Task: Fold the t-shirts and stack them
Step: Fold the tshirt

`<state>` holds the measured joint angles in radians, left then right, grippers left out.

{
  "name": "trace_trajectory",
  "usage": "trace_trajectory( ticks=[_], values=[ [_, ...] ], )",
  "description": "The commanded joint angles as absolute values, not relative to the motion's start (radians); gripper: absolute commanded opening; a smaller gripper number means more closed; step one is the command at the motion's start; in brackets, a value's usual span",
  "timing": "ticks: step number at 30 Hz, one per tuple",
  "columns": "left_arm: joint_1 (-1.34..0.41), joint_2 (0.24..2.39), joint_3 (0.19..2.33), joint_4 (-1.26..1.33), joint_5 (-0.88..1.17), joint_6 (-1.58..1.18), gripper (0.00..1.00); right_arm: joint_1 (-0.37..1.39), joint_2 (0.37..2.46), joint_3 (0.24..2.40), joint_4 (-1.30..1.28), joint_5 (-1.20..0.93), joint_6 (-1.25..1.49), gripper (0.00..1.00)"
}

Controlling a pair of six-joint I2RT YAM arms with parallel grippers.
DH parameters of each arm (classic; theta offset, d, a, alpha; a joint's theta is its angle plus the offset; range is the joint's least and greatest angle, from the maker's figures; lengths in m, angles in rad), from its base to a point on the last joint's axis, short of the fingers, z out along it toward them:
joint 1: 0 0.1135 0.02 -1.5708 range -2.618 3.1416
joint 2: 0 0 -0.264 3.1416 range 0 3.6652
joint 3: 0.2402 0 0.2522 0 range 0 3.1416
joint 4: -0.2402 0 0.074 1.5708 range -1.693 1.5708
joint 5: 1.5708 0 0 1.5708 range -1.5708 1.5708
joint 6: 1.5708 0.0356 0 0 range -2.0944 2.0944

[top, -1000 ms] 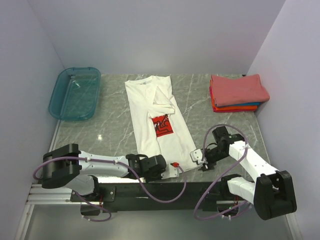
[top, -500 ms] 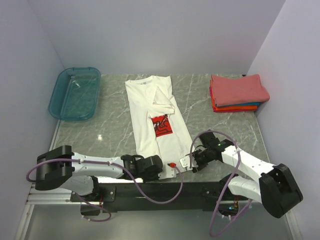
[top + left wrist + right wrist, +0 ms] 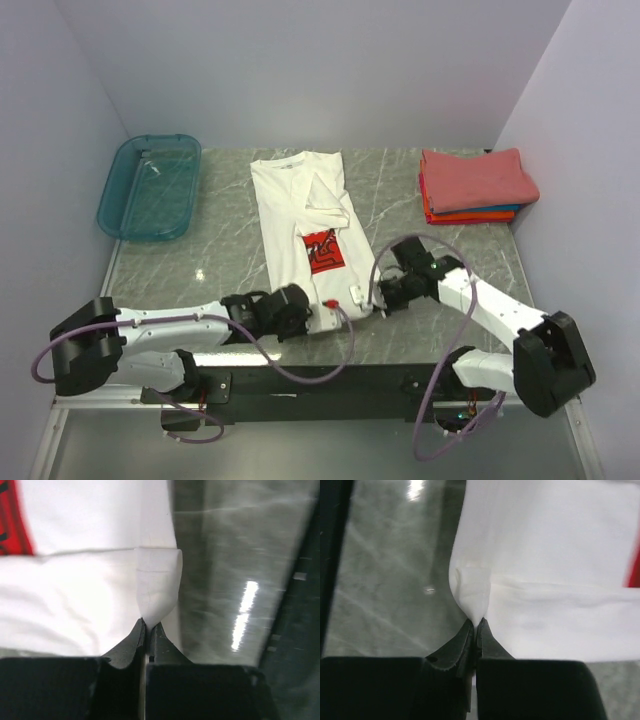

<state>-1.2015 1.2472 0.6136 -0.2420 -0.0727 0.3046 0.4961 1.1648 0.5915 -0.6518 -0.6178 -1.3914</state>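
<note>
My left gripper carries the tee's hem corner outward onto the tee's upper half (image 3: 276,207) next and releases there, since the tee's body is still spread lengthwise.
The white tee (image 3: 305,205) lies lengthwise in the middle of the table, sleeves folded in, its red print (image 3: 323,250) facing up. My left gripper (image 3: 312,314) is shut on the tee's near left hem corner. In the left wrist view the gripper (image 3: 148,625) pinches a white fold of the tee (image 3: 90,585). My right gripper (image 3: 362,298) is shut on the near right hem corner. The right wrist view shows that gripper (image 3: 476,621) clamping a fold of the tee (image 3: 560,555). Folded coral-red, orange and blue tees (image 3: 475,185) are stacked at the back right.
A teal plastic bin (image 3: 150,187) stands at the back left. Grey marble table (image 3: 200,270) shows on both sides of the tee. The black rail (image 3: 300,380) with the arm bases runs along the near edge. Walls close in on three sides.
The right gripper has shut on the hem corner. Both grippers have moved away from the near edge, carrying the tee's hem up the table towards the print.
</note>
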Motion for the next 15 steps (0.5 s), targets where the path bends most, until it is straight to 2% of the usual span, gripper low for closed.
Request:
trace_trajectory(
  ticks=[1,5,11,15],
  values=[
    [-1.071,1.232,0.676,-0.198,-0.054,0.411,0.0,0.457,1.25,0.774,-0.666,-0.66,-1.283,0.0],
    [-0.851,1.258,0.715,-0.128,0.012,0.474,0.0,0.413,1.414,0.951,-0.631,-0.627,-1.192,0.0],
    [-0.666,1.416,0.817,-0.055,0.074,0.555,0.0,0.387,1.686,1.286,-0.588,-0.589,-1.019,0.0],
    [-0.591,1.502,0.899,-0.034,0.1,0.568,0.0,0.385,1.817,1.399,-0.56,-0.546,-0.933,0.0]
  ],
)
